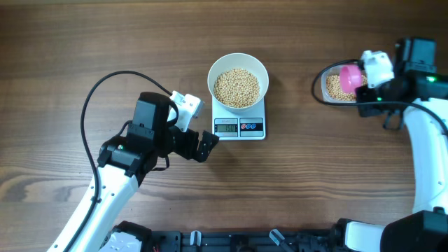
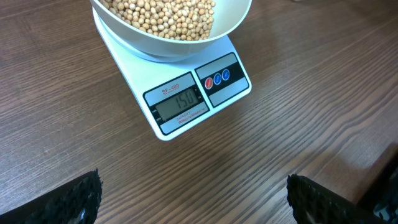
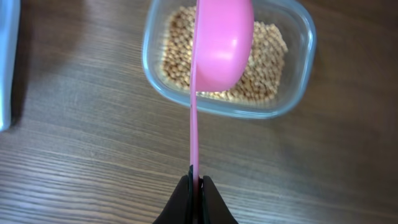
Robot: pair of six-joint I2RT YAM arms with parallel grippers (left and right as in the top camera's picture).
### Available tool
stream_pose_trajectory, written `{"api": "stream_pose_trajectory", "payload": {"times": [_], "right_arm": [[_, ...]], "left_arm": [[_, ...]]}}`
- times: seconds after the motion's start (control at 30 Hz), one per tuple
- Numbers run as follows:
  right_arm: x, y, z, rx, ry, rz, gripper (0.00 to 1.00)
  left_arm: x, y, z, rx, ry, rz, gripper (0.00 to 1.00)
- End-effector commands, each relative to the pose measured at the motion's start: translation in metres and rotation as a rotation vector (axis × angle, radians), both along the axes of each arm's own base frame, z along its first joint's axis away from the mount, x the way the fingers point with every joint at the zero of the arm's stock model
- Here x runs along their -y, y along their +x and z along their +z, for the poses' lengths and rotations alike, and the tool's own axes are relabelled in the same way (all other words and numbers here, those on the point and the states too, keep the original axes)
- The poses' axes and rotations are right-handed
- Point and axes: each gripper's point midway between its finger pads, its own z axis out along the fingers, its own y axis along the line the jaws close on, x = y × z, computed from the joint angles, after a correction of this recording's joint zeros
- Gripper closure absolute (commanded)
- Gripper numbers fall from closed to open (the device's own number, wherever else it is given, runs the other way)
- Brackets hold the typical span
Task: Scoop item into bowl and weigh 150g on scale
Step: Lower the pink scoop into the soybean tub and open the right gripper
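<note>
My right gripper should lower the pink scoop onto the beans in the clear tub and let go of the thin handle, because the scale [image 1: 239,127] shows the asked reading.
The white bowl [image 1: 238,70] sits on the white scale [image 1: 239,127], filled with tan beans [image 1: 236,87]. In the left wrist view the bowl [image 2: 180,46] and beans [image 2: 165,15] are at the top, and the scale [image 2: 186,93] display reads 150. My left gripper [image 1: 207,146] is open just left of the scale's front edge, with nothing between its fingertips [image 2: 81,199]. My right gripper [image 3: 195,186] is shut on the thin handle of the pink scoop [image 3: 222,40], which hangs over the clear tub [image 3: 298,74] of beans [image 3: 264,74]. Overhead, the scoop [image 1: 350,75] is at the far right.
The clear tub [image 1: 332,85] stands at the far right of the wooden table, ringed by a black cable [image 1: 316,91]. Another black cable [image 1: 91,105] loops over the left arm. A grey edge [image 3: 7,62] shows at the left of the right wrist view.
</note>
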Motion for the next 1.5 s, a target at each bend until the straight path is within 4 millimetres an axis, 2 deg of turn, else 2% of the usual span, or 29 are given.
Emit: {"api": "stream_pose_trajectory", "payload": {"times": [0.0, 0.07, 0.2, 0.43, 0.47, 0.57, 0.6, 0.63, 0.67, 0.77, 0.9, 1.03, 1.13, 1.2, 1.33, 1.47], "right_arm": [[0.009, 0.001, 0.001, 0.024, 0.115, -0.097, 0.96], [0.013, 0.003, 0.003, 0.041, 0.140, -0.121, 0.96], [0.008, 0.008, 0.004, 0.058, 0.179, -0.108, 0.96], [0.009, 0.010, -0.020, -0.020, 0.214, -0.160, 0.96], [0.009, 0.011, -0.023, -0.028, 0.217, -0.161, 0.92], [0.010, 0.013, -0.025, -0.030, 0.224, -0.182, 0.45], [0.011, 0.015, -0.025, -0.023, 0.227, -0.193, 0.17], [0.011, 0.015, -0.023, -0.019, 0.230, -0.207, 0.05], [0.012, 0.015, -0.021, -0.013, 0.232, -0.226, 0.00], [0.011, 0.015, -0.013, 0.009, 0.245, -0.272, 0.00], [0.010, 0.010, 0.016, 0.093, 0.253, -0.316, 0.00], [0.006, -0.002, 0.059, 0.226, 0.231, -0.297, 0.00], [0.000, -0.012, 0.097, 0.358, 0.219, -0.271, 0.00], [-0.015, -0.020, 0.131, 0.483, 0.255, -0.203, 0.00], [-0.035, -0.026, 0.163, 0.602, 0.282, -0.073, 0.00], [-0.032, -0.037, 0.175, 0.656, 0.205, -0.053, 0.00]], "left_arm": [[0.003, -0.002, -0.002, -0.005, -0.006, -0.015, 0.00], [0.003, -0.002, -0.002, -0.005, -0.006, -0.015, 0.00], [0.003, -0.002, -0.002, -0.005, -0.006, -0.015, 0.00], [0.003, -0.002, -0.002, -0.005, -0.006, -0.015, 0.00], [0.003, -0.002, -0.002, -0.005, -0.006, -0.015, 0.00], [0.003, -0.002, -0.002, -0.005, -0.006, -0.015, 0.00], [0.003, -0.002, -0.002, -0.005, -0.006, -0.015, 0.00], [0.003, -0.002, -0.002, -0.005, -0.006, -0.015, 0.00], [0.003, -0.002, -0.002, -0.005, -0.006, -0.015, 0.00], [0.003, -0.002, -0.002, -0.005, -0.006, -0.015, 0.00], [0.003, -0.002, -0.002, -0.005, -0.006, -0.015, 0.00], [0.003, -0.002, -0.002, -0.005, -0.006, -0.015, 0.00], [0.003, -0.002, -0.002, -0.005, -0.006, -0.015, 0.00], [0.003, -0.002, -0.002, -0.005, -0.006, -0.015, 0.00], [0.003, -0.002, -0.002, -0.005, -0.006, -0.015, 0.00], [0.003, -0.002, -0.002, -0.005, -0.006, -0.015, 0.00]]}}
